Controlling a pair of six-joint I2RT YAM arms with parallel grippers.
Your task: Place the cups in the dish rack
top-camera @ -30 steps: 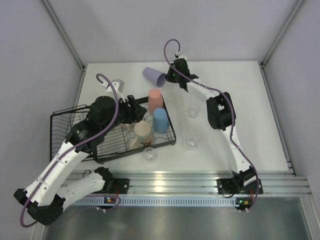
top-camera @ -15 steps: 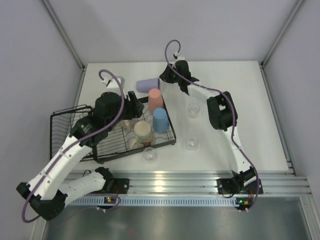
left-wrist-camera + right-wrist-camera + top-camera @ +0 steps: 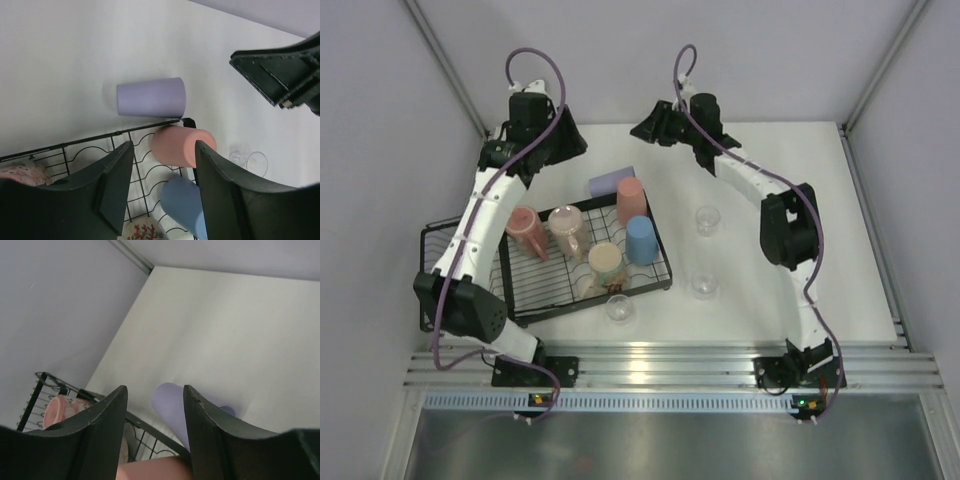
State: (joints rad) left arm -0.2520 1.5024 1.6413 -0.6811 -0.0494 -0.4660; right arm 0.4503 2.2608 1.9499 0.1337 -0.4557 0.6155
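Observation:
My right gripper should next move down toward the lavender cup and bring its open fingers around the cup's rim at the wide end (image 3: 630, 177) (image 3: 228, 410), because that end is nearest to them.
The lavender cup (image 3: 608, 183) (image 3: 150, 97) (image 3: 175, 407) lies on its side on the table, just outside the far rail of the black wire dish rack (image 3: 545, 290). Standing in the rack are a salmon tumbler (image 3: 631, 198), a blue tumbler (image 3: 640, 240), a cream mug (image 3: 605, 262) and two pink mugs (image 3: 525, 228) (image 3: 565, 228). My right gripper (image 3: 642, 131) (image 3: 155, 390) hangs open above the lavender cup, holding nothing. Over the table's far left my left gripper (image 3: 572, 145) (image 3: 164, 147) is raised and open, looking down on the rack's far corner.
Three clear glasses stand on the table outside the rack: one to its right (image 3: 707, 220), one nearer (image 3: 703, 287), one by its front corner (image 3: 619, 309). The enclosure's walls and posts rise close behind both grippers.
The right gripper carried the lavender cup left, let it go beside the rack and opened. The left arm swung up from over the rack to the far left corner, uncovering two pink mugs.

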